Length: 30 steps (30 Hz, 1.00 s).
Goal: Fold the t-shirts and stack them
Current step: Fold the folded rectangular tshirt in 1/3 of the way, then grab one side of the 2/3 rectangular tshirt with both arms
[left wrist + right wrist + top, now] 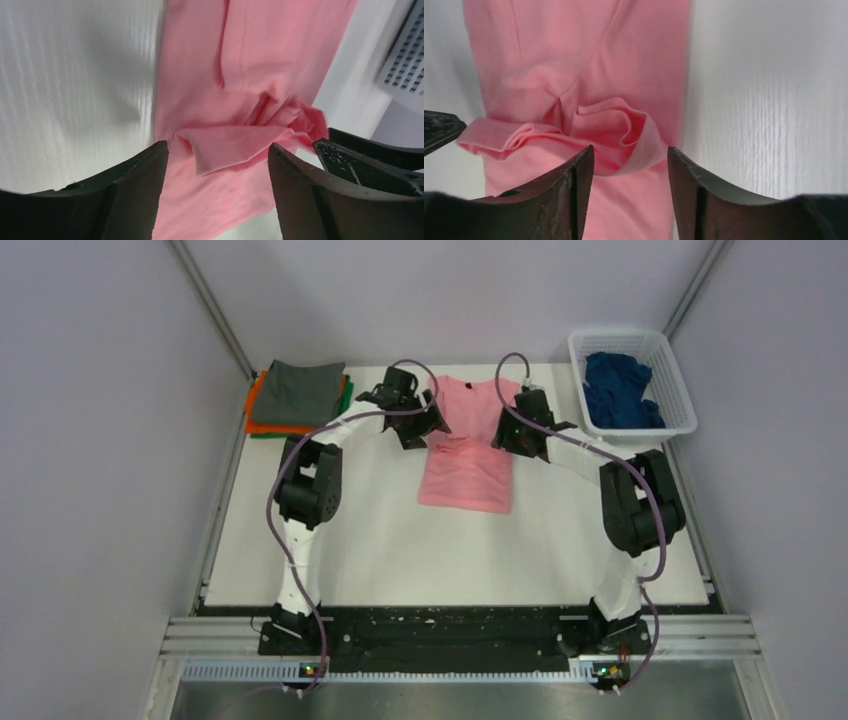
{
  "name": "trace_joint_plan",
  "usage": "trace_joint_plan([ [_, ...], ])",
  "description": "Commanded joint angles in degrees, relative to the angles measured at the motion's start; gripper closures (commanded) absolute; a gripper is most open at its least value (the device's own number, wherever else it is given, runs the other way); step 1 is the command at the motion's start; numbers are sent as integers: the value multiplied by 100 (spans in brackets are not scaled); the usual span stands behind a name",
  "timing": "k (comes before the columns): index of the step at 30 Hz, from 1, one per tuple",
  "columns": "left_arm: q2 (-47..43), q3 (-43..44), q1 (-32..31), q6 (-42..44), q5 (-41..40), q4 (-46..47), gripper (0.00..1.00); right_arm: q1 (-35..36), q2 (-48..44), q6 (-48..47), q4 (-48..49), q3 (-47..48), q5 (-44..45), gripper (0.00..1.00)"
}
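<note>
The shirt's near corner (422, 501) on the stack's side lies flat and uncovered. I will next move my left gripper back and down and close on it.
The light pink t-shirt (466, 465) lies flat in the middle of the table, folded into a narrow strip, with a bunched ridge of cloth across its middle (240, 140) (589, 132). My left gripper (418, 430) is open over the shirt's left edge (218, 150). My right gripper (520, 435) is open over its right edge (630, 152). Neither holds cloth. A stack with the grey t-shirt (306, 392) on top of the orange (256, 405) and green (348, 398) ones sits at the back left. The navy t-shirt (620, 390) lies crumpled in the white basket (672, 365).
The white table (400, 550) is walled in by grey panels on the left, right and back. The white lattice basket stands at the back right corner and shows in the left wrist view (405, 65). The other arm's black finger shows at the edge of each wrist view.
</note>
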Motion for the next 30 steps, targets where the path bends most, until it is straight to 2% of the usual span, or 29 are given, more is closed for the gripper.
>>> trace_joint_plan([
  [1,8,807,286,-30,-180,-81,5,-305,293,91,275,847,-140,37],
  [2,-70,822,321,-46,-232,-100,2,-308,227,33,236,868,-177,35],
  [5,-483,589,360,39,-364,-175,1,-306,-210,-127,347,425,-359,19],
  [7,-885,86,350,109,-387,-124,1,-307,-590,-194,479,-44,-593,4],
  [8,-1130,-293,342,129,-380,-45,1,-306,-805,-220,529,-313,-765,2],
  [13,-2293,-2427,202,138,-372,494,1,-285,-1872,112,816,-1847,-1501,1],
  [18,-2801,-3756,-76,77,-322,733,3,-203,-2762,478,650,-2953,-1532,1],
  [21,-2703,-4062,-157,-42,-155,965,11,-201,-2896,778,882,-3339,-1677,1],
  [26,-2360,-4087,-214,-180,-48,1201,27,-161,-2664,878,1046,-3461,-1833,4],
  [30,-2047,-3946,-306,-195,1,1238,44,-95,-2417,956,1101,-3528,-1681,12],
])
